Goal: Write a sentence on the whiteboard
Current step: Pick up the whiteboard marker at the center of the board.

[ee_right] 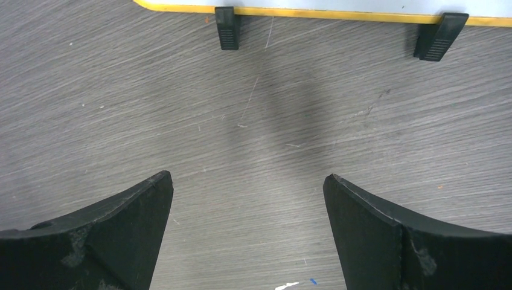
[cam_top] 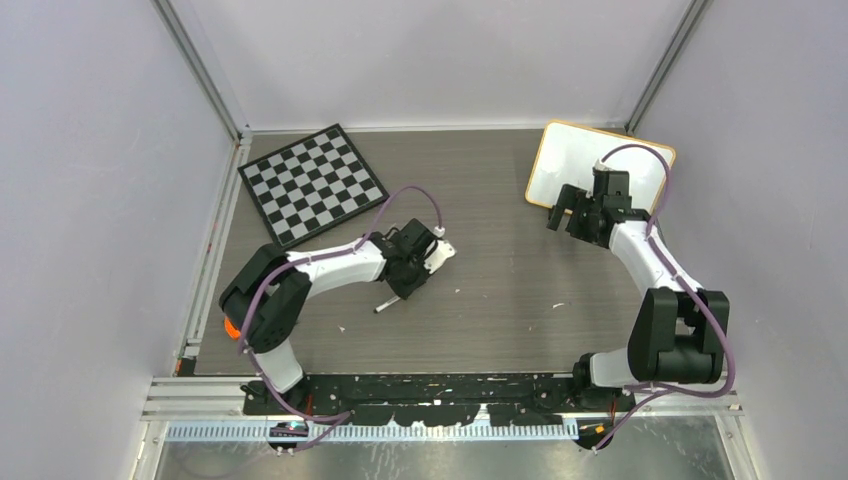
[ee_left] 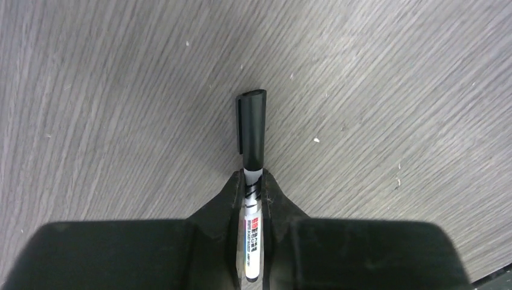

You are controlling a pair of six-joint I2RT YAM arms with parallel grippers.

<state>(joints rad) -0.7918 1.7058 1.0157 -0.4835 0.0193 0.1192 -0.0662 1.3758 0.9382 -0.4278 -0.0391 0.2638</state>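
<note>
The black clip foot nearer the whiteboard's corner juts from the whiteboard's rim outward of my right gripper. Next, my right gripper moves outward, fingers astride it, and closes.
The whiteboard (cam_top: 585, 160), white with an orange-tan rim, lies at the back right of the table. Its near edge (ee_right: 338, 14) and two black clip feet (ee_right: 226, 27) show at the top of the right wrist view. My right gripper (cam_top: 572, 215) sits just in front of that edge, open and empty (ee_right: 247, 181), with its jaws wide apart over bare table. My left gripper (cam_top: 405, 283) is at mid-table, shut (ee_left: 253, 181) on a white marker (ee_left: 252, 241). The marker's black cap (ee_left: 252, 130) is on and points away from the fingers, low over the wood.
A black-and-white chessboard (cam_top: 312, 183) lies at the back left. The table (cam_top: 500, 300) is dark wood grain with small white specks (ee_right: 288, 285). Walls and metal rails close it in on the left, back and right.
</note>
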